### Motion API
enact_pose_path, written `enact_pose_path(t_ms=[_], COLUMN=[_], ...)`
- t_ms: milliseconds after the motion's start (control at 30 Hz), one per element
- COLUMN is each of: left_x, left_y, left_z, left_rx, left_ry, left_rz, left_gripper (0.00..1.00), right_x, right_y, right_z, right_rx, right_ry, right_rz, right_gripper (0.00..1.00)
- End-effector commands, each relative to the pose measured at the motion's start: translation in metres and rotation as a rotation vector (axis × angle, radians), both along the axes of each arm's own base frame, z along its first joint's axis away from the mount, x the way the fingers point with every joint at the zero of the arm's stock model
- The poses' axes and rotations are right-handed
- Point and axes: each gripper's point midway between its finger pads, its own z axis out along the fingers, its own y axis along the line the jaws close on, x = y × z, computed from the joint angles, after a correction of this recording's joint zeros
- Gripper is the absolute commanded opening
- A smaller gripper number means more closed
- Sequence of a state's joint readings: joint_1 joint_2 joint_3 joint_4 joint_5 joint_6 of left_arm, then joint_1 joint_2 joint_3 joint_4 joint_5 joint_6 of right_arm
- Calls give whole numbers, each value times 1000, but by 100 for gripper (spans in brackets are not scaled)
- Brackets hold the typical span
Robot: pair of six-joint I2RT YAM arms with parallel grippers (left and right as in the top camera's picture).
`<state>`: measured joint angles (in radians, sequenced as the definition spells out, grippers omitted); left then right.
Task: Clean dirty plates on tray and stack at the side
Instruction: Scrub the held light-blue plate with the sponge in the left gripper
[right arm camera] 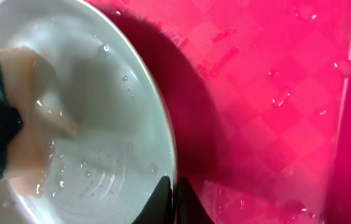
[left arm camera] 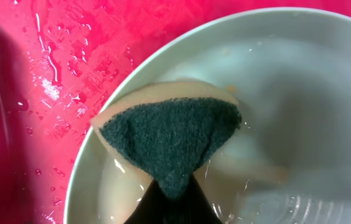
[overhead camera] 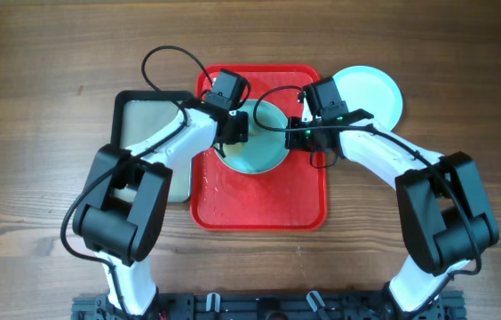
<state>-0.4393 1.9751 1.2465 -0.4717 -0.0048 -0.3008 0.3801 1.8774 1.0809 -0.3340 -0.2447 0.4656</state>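
My left gripper is holding the sponge and needs to sweep it toward the held rim, then lift it and lower it into the black-rimmed tray [overhead camera: 149, 127], because an orange speck remains.
A pale mint plate [overhead camera: 264, 149] lies on the far half of the wet red tray [overhead camera: 259, 209]. My left gripper [overhead camera: 235, 130] is over the plate's left side. It is shut on a sponge [left arm camera: 172, 134] whose dark green scouring face shows, and the sponge presses into the wet plate [left arm camera: 300, 93]. My right gripper [right arm camera: 173, 198] is shut on the plate's right rim [right arm camera: 166, 149], one finger inside it and one outside over the tray [right arm camera: 275, 93]. In the overhead view that gripper [overhead camera: 297, 133] sits at the plate's right edge. Another pale plate [overhead camera: 373, 89] rests on the table, right of the tray.
A smaller black-rimmed tray [overhead camera: 144, 114] with a grey inside stands left of the red tray, partly under my left arm. Water drops cover the red tray floor [left arm camera: 51, 68]. Bare wooden table [overhead camera: 37, 133] surrounds everything.
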Motion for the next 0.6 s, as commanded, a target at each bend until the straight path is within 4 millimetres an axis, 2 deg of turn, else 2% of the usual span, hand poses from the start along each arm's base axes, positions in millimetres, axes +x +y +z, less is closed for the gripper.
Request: enact_pose_path(t_ms=[0,233,300,400,567], left_x=[-17,-30,-35,-47,-58], left_y=[-21,-41,-43,-59,-74], left_z=[-19,-15,-16,-15,-15], left_rx=[-101,-219,-219,-243,-239], left_ry=[99,165,182,201,208], left_rz=[-61,-104,-110,-154,-198], left_gripper=[4,4,4,4,4], right_x=[-11,-11,-11,-11,-11], right_y=[18,20,20,20,20], right_z=[-3,-3,-3,-2,-3], right_rx=[67,68,68,69,68], right_ry=[18,15,15,15,15], right_rz=[93,98,98,97,98], right_gripper=[4,4,4,4,4])
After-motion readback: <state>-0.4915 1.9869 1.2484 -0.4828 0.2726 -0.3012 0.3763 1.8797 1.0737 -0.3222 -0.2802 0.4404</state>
